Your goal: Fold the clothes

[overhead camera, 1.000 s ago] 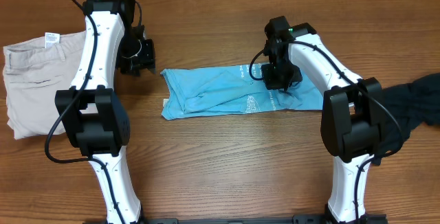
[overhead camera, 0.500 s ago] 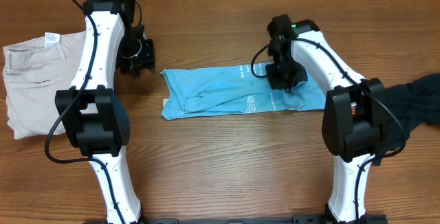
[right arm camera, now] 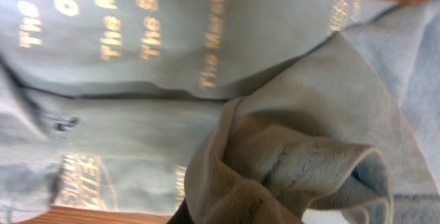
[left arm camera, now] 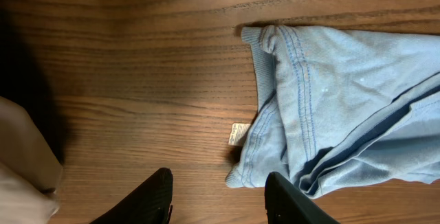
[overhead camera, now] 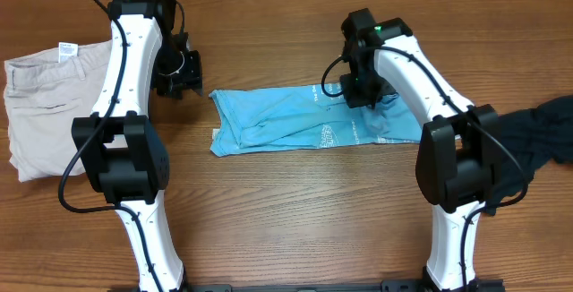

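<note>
My right gripper goes slightly to the left in the overhead view next and releases the T-shirt's bunched fold, since the T-shirt's middle lies that way from it.
The light blue T-shirt (overhead camera: 304,120) lies in a long folded strip at the table's middle, its lettering facing up. My right gripper (overhead camera: 359,90) is over its right part and shut on a bunched fold of the T-shirt (right arm camera: 289,176), which hides the fingertips. My left gripper (overhead camera: 179,73) hovers just left of the strip's collar end, open, with bare wood between its fingers (left arm camera: 148,200). The T-shirt's hem corner (left arm camera: 244,176) lies close to the right finger. Beige shorts (overhead camera: 45,104) lie at the far left. A black garment (overhead camera: 542,135) lies at the far right.
A small white label (left arm camera: 238,133) pokes out at the shirt's edge. The shorts' edge (left arm camera: 20,162) shows beside the left gripper. Both arm bases stand at the table's front.
My right gripper has shifted a little left and toward the far side with the shirt fabric pinched in it. The left arm has stayed still.
</note>
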Available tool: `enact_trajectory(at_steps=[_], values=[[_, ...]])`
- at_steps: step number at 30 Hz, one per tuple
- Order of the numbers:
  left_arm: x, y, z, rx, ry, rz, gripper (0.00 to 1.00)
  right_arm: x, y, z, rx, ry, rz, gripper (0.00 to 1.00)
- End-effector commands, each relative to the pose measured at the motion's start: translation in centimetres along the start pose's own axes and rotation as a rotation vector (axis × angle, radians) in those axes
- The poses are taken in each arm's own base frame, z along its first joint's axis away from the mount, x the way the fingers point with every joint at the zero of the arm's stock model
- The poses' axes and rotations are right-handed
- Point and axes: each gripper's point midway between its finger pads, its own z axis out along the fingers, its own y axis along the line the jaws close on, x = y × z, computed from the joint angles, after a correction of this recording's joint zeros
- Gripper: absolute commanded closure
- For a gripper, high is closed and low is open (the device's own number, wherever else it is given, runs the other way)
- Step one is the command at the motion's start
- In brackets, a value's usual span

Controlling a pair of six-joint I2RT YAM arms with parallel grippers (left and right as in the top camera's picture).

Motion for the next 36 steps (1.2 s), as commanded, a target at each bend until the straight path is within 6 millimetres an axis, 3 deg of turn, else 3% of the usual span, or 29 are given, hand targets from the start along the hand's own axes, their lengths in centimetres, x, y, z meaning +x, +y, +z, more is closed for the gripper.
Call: enact_trajectory(at_steps=[1,11,14,18,22,27,36], values=[[-0.2,-0.3,-1.1,0.013,-0.031,0.000,0.53,-1.2,1.2,-1.7,-0.011,-0.068,-0.034,0.96],[-0.2,-0.3,-1.1,0.014,-0.030,0.000,0.53,-1.0,3.0,-1.3,-0.095,-0.063,-0.089,0.94],[-0.2,-0.3,-1.1,0.013,-0.028,0.000,0.53,-1.2,3.0,-1.4,-0.096,-0.071,-0.086,0.82],[-0.2,-0.3,-1.1,0.013,-0.027,0.000,0.53,-1.3,2.8,-1.4,-0.088,-0.073,-0.080,0.76],[-0.1,-0.3,-1.1,0.013,-0.027,0.000,0.53,-1.8,1.8,-2.9,-0.075,-0.107,-0.038,0.74],[-0.1,-0.3,-1.1,0.013,-0.027,0.000,0.53,-2.4,-2.0,-5.9,0.007,-0.186,0.142,0.70],[-0.3,-0.3,-1.1,0.013,-0.032,0.000,0.53,-0.2,-4.7,-4.9,-0.003,-0.096,0.277,0.69]])
